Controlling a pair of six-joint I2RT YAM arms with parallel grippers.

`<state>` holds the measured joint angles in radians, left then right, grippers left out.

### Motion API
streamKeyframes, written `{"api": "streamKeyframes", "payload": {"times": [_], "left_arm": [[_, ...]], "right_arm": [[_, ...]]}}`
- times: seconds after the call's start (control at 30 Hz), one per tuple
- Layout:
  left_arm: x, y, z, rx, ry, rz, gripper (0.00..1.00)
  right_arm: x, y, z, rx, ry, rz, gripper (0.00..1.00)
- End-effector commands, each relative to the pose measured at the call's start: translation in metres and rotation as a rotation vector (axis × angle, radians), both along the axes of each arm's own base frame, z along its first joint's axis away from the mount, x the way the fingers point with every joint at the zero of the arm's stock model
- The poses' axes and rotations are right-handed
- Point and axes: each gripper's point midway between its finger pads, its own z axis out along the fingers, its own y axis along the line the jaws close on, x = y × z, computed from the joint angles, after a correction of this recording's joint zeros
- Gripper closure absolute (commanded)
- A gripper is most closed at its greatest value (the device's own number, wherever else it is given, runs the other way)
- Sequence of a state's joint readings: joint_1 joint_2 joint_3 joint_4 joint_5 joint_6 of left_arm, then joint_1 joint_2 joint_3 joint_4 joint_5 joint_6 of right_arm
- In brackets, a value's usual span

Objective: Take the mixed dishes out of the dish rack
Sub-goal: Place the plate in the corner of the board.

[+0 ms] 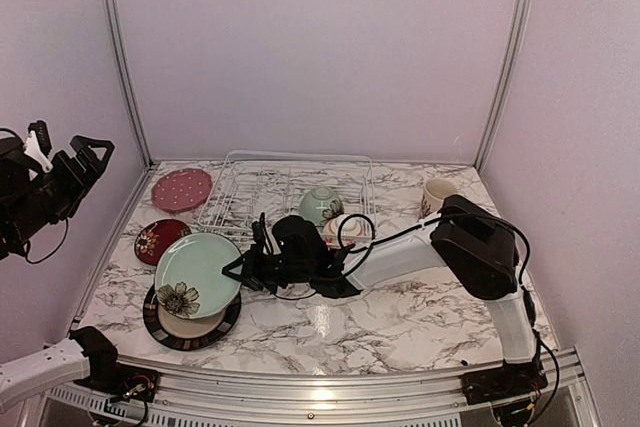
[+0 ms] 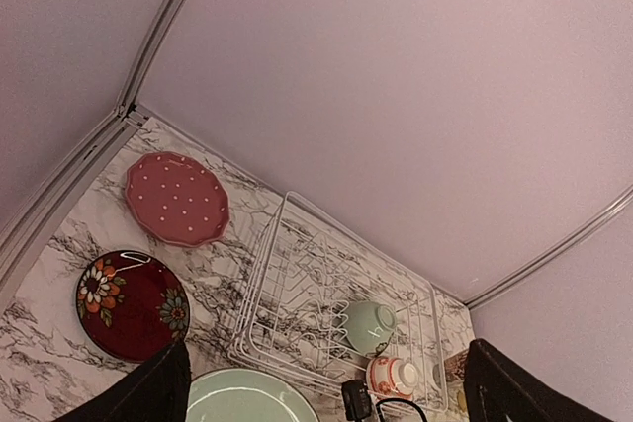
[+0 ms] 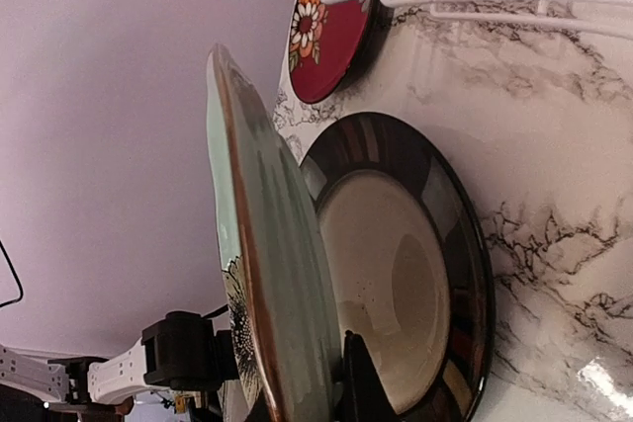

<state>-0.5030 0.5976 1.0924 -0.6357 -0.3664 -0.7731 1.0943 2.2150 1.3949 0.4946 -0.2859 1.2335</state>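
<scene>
The pale green flowered plate [image 1: 197,272] still hangs tilted above the black-rimmed cream plate [image 1: 190,325], so my right gripper will next lower it onto that plate below and release it there.
The white wire dish rack [image 1: 285,190] [image 2: 326,294] holds a pale green cup [image 1: 320,204] [image 2: 371,326] and a red-white patterned bowl [image 1: 341,231] [image 2: 394,377]. My right gripper [image 1: 242,271] [image 3: 307,397] is shut on the rim of the pale green flowered plate [image 1: 197,272] [image 3: 267,244]. The plate is tilted just above the black-rimmed cream plate [image 1: 190,325] [image 3: 406,274] on the table. My left gripper [image 1: 75,159] [image 2: 328,368] hangs open and empty, high at the far left. The pink dotted plate [image 1: 182,189] [image 2: 176,199] and the small dark-red plate [image 1: 160,239] [image 2: 131,303] lie left of the rack.
A cream mug [image 1: 437,195] stands on the marble table [image 1: 400,317] to the right of the rack. The right arm [image 1: 470,247] stretches across the front of the rack. Lilac walls close the back and both sides.
</scene>
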Motion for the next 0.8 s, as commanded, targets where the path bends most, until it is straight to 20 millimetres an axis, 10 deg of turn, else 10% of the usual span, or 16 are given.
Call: {"api": "streamKeyframes", "payload": {"times": [0.0, 0.77], "left_arm": [[0.003, -0.007, -0.007, 0.007, 0.007, -0.029, 0.01], [0.011, -0.021, -0.008, -0.017, -0.006, -0.081, 0.01]], "right_arm": [[0.0, 0.02, 0.041, 0.128, -0.009, -0.002, 1.0], [-0.024, 0.048, 0.009, 0.002, -0.013, 0.016, 0.96]]}}
